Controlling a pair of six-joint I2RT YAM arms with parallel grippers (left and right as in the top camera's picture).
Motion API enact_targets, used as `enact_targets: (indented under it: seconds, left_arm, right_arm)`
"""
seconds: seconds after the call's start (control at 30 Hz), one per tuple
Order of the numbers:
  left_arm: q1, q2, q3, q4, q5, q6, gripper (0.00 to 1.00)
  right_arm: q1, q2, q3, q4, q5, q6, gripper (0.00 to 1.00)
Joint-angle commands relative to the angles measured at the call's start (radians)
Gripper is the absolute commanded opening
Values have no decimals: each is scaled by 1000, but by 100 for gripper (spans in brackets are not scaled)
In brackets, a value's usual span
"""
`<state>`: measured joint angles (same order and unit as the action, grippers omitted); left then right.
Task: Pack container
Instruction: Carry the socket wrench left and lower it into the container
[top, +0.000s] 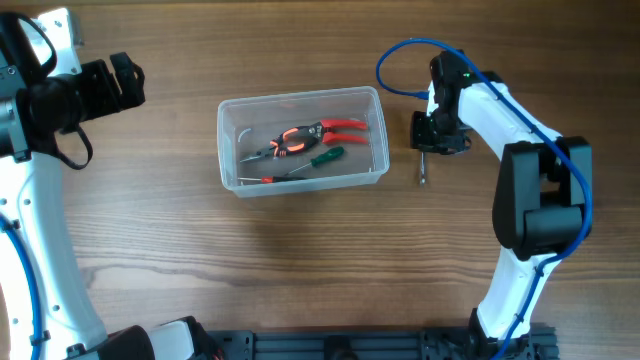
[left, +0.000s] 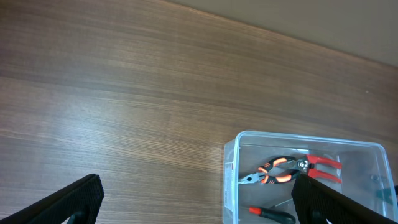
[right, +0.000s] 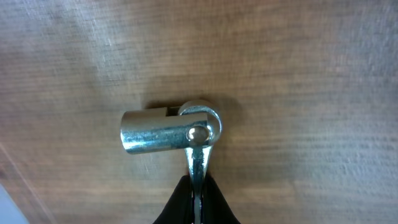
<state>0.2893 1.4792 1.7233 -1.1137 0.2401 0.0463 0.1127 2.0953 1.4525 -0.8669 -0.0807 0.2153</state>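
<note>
My right gripper should lift and turn the socket wrench over the container, then lower the wrench beside the green-handled screwdriver, where other tools lie.
The clear plastic container (top: 228, 140) sits mid-table and holds orange-and-black pliers (top: 282, 145), red-handled cutters (top: 343, 126) and a green-handled screwdriver (top: 318, 159). It also shows in the left wrist view (left: 231, 168) at the lower right. My right gripper (top: 424, 150) is to the right of the container, shut on the thin handle of a shiny metal socket wrench (right: 169, 130) whose round socket head lies just above the wood; the fingertips (right: 197, 190) pinch the shaft. My left gripper (left: 199, 196) is open and empty, far left of the container.
The wood table (top: 150, 230) spreads around the container. The right arm's blue cable (top: 395, 60) loops just right of the container's far corner. The left arm (top: 60, 95) hangs over the far left edge.
</note>
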Motion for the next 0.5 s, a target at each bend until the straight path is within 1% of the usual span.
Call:
enact_targets:
  seconds: [0.0, 0.13, 0.23, 0.3, 0.33, 0.4, 0.47]
  left_arm:
    - [6, 6, 5, 3, 1, -2, 100]
    - [6, 6, 5, 2, 1, -2, 100]
    - [6, 6, 5, 2, 1, -2, 100]
    - [6, 6, 5, 2, 1, -2, 100]
    - [6, 6, 5, 3, 2, -2, 100]
    - [6, 6, 5, 2, 1, -2, 100]
    - [6, 6, 5, 2, 1, -2, 100]
  right_arm:
    - [-25, -81, 162, -76, 32, -58, 4]
    - [-8, -236, 349, -118, -1, -94, 4]
    - [48, -356, 454, -83, -88, -140, 4]
    - [102, -411, 480, -49, -114, -187, 4]
    - [138, -437, 481, -26, -121, -220, 4]
    - [231, -473, 481, 4, -146, -334, 4]
    - [324, -476, 481, -1, -191, -481, 4]
